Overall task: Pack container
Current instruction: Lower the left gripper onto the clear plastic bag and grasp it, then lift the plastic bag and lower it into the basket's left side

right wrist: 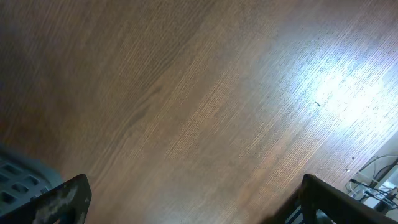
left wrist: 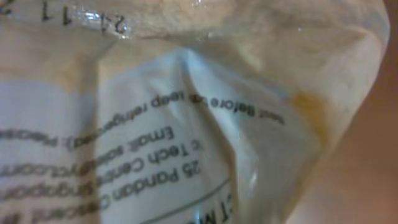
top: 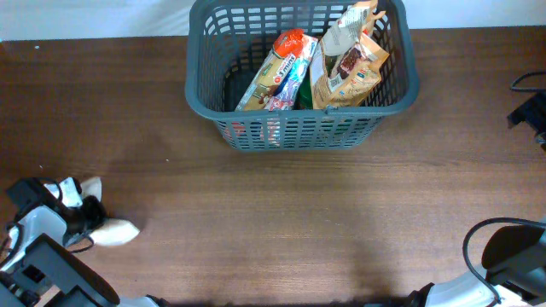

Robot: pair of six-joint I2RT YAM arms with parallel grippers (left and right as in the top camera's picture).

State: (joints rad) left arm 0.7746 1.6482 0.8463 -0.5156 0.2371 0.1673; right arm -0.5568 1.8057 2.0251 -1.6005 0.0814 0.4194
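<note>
The container's end is empty. My left gripper will lift outward over the container's rim and lower the pale packet into the gap at the container's end [top: 237, 70], beside the orange-topped packet.
The dark grey slotted container [top: 209, 94] stands at the table's far middle. It holds several grocery packets, among them an orange-topped packet [top: 284, 64] and a tan pouch [top: 350, 68]. My left gripper [top: 84, 213] is at the near left edge, shut across the middle of a pale plastic packet [top: 118, 232]. That packet [left wrist: 186, 124] fills the left wrist view with its white label, and the fingers are hidden there. My right gripper [right wrist: 193, 193] is open and empty over bare wood. A corner of the container [right wrist: 18, 174] shows at its lower left.
The brown wooden table [top: 281, 213] stretches between the container and both arms. The right arm [top: 512, 256] sits at the near right corner. Black gear [top: 533, 111] is at the right edge, and cables [right wrist: 373, 180] show beyond the table edge.
</note>
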